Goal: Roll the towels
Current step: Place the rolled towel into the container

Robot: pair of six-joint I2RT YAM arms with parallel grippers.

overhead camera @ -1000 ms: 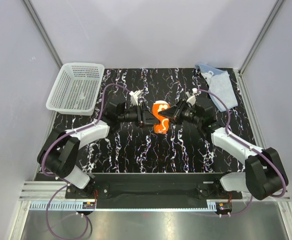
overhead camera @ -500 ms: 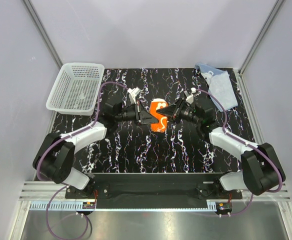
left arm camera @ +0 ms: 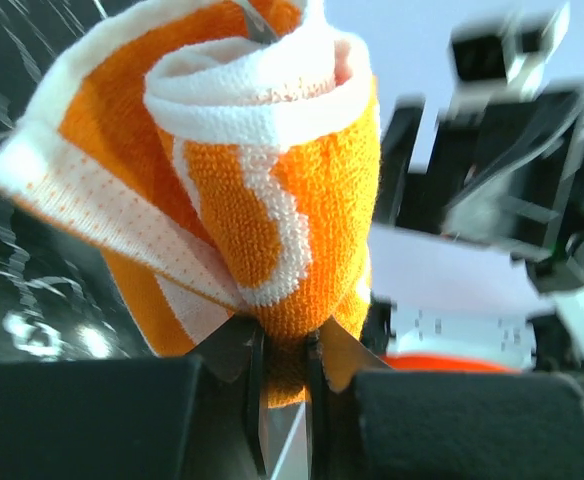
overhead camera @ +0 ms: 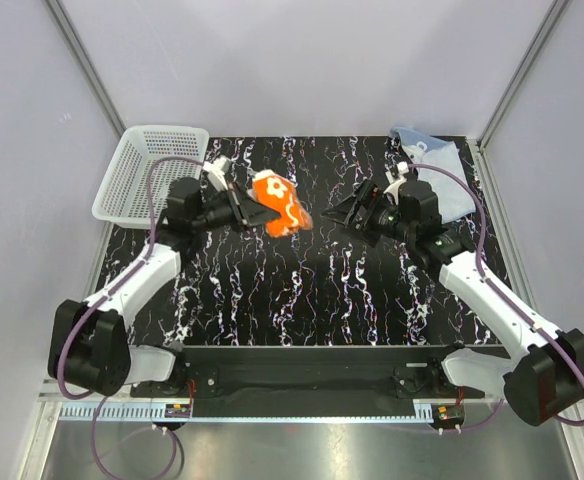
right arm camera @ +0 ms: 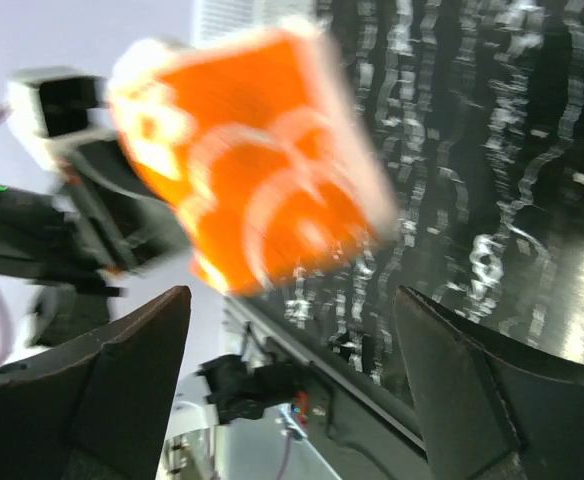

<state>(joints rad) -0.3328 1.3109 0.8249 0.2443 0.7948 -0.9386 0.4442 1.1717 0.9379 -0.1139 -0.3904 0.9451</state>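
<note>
My left gripper will next swing outward, across to its left in the top view, and down to release the roll in the basket's empty far end [overhead camera: 167,147].
The orange towel [overhead camera: 278,204] with white prints is rolled up and hangs above the black mat, left of centre. My left gripper [overhead camera: 253,212] is shut on its lower end; in the left wrist view the roll [left arm camera: 262,180] stands up out of the gripper [left arm camera: 284,350]. My right gripper [overhead camera: 356,212] stands open and apart from the roll, to its right. In the right wrist view the blurred orange towel [right arm camera: 252,190] is ahead of the wide, empty gripper [right arm camera: 290,300]. The light blue towel [overhead camera: 438,170] lies crumpled at the back right corner.
A white mesh basket [overhead camera: 152,175] sits at the back left, close to my left arm. The black marbled mat [overhead camera: 312,290] covers the table. Frame posts and grey walls close in both sides.
My right gripper has let go of the orange roll and opened wide, pulling back right. My left gripper has closed on the roll, lifted it and carried it left toward the basket.
</note>
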